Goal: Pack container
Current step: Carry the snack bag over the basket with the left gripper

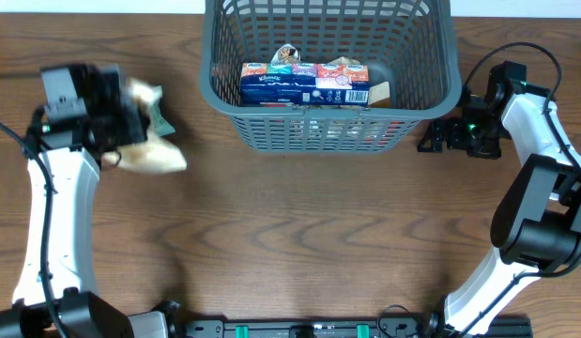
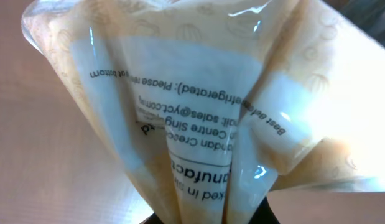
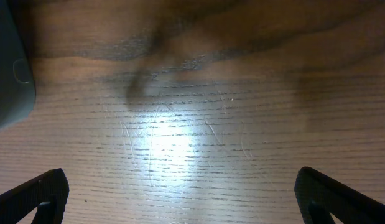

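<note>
The packet rises next in my left gripper to cross the container's rim between it and the tissue pack (image 1: 290, 86), then comes down over the pack's closer end.
The dark grey lattice container (image 1: 431, 84) stands at the table's far middle; a blue tissue pack (image 1: 290, 86) and other packets lie inside. Its corner shows at the left edge of the right wrist view (image 3: 9, 74). My left gripper (image 1: 121, 127) at the left of the table is shut on a clear plastic packet with beige contents (image 1: 151, 155), lifted off the wood. In the left wrist view the packet (image 2: 204, 112) fills the frame, pinched between the jaws at the bottom. My right gripper (image 1: 440, 136) is open and empty just right of the container, over bare wood (image 3: 180, 137).
A green-and-cream packet (image 1: 149, 103) shows behind the left gripper. Dark wooden table (image 1: 299, 235) stretches in front of the container.
</note>
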You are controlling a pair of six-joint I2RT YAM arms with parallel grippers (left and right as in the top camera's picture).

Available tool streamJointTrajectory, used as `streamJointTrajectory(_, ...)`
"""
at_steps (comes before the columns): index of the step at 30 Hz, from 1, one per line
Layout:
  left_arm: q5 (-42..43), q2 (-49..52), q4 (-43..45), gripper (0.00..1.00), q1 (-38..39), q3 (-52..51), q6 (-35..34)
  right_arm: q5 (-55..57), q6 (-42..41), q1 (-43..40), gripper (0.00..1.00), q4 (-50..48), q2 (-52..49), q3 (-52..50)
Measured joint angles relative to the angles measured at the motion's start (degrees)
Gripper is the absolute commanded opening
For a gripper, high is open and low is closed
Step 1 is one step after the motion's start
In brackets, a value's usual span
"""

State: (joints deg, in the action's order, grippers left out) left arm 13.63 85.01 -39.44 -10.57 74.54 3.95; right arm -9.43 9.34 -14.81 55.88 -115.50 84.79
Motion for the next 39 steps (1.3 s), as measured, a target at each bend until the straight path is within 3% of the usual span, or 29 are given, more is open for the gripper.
streamJointTrajectory(11,1.22,-0.04,0.17,0.06,10.64,22.88,-0.74,0.0,0.0,0.0,0.99,-0.22,0.0,-0.02)
streamJointTrajectory(23,-0.5,2.03,-2.1,0.06,20.5,31.01,4.59,-0.35,0.04,0.0,0.99,-0.7,0.0,-0.02)
streamJointTrajectory(39,-1.16,18.67,-6.69,0.06,31.21,38.6,23.65,-1.05,0.15,0.0,0.99,-0.22,0.0,-0.02)
